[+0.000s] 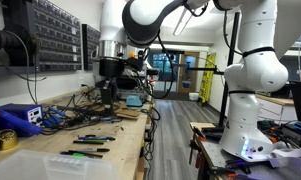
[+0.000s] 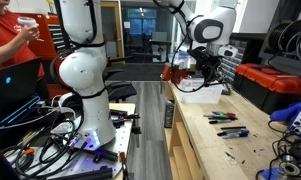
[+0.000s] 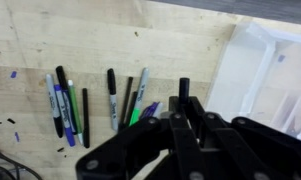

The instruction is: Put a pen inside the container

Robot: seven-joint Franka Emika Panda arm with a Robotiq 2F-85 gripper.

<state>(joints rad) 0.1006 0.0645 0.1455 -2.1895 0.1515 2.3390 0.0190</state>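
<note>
The gripper will next move right in the wrist view, past the container's rim and a little lower above the container, and let go of the black pen.
My gripper [image 3: 183, 112] is shut on a black pen [image 3: 184, 88], whose end sticks out past the fingertips. It hangs above the wooden bench in both exterior views [image 1: 108, 98] [image 2: 204, 78]. Several more pens [image 3: 70, 105] lie in a row on the bench to the left in the wrist view. They also show in both exterior views [image 1: 90, 142] [image 2: 226, 120]. The translucent whitish container [image 3: 258, 70] lies to the right of the held pen in the wrist view, with the pen over the bench beside its rim. The container also shows in both exterior views [image 1: 45, 165] [image 2: 197, 96].
A blue box [image 1: 20, 117] and a yellow soldering tip cleaner [image 1: 6, 137] sit at the bench's left side in exterior view 1, with cables [image 1: 75, 115] nearby. A person in red [image 2: 12, 40] stands behind the arm's base [image 2: 85, 95]. A red case [image 2: 275, 85] lies beyond the container.
</note>
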